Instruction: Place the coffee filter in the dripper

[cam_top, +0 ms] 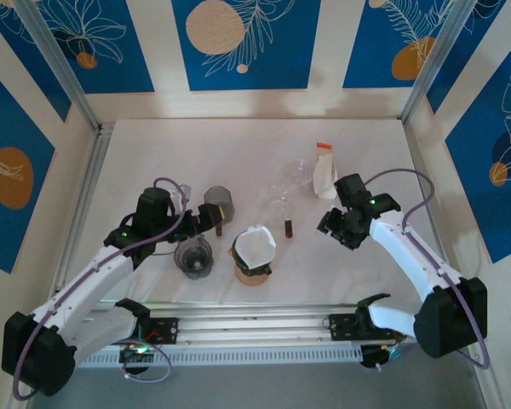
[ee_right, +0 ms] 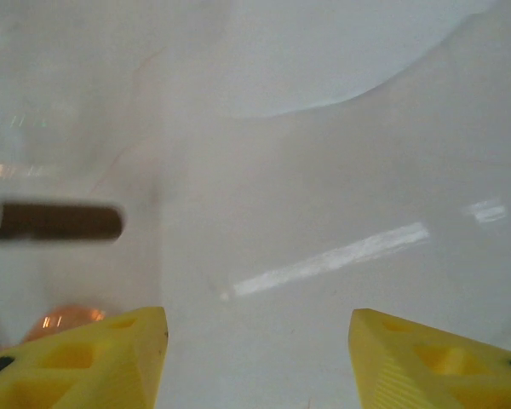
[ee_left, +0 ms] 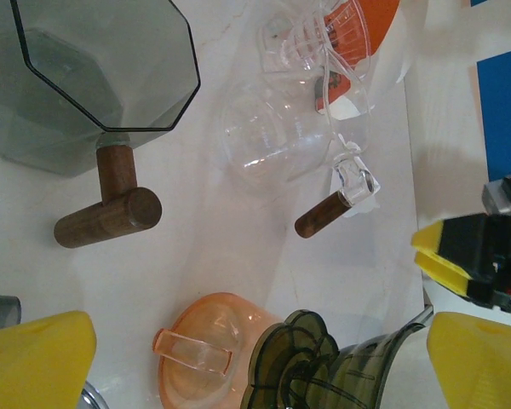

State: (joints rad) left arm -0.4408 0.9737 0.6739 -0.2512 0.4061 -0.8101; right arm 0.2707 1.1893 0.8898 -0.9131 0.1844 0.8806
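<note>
I should next lower my right gripper toward the curved edge of the thin white filter.
The white coffee filter sits open in a dripper with a dark ruffled rim, which rests on an orange base near the table's front. In the left wrist view that dark dripper and the orange base lie between my wide-spread yellow fingers. My left gripper is open and holds nothing. My right gripper hovers to the right of the dripper. It is open over bare table with nothing between its fingers.
A grey octagonal jug with a wooden handle stands behind my left gripper. A clear glass dripper has a brown handle. A dark grey cup is front left. A filter packet lies at the back right.
</note>
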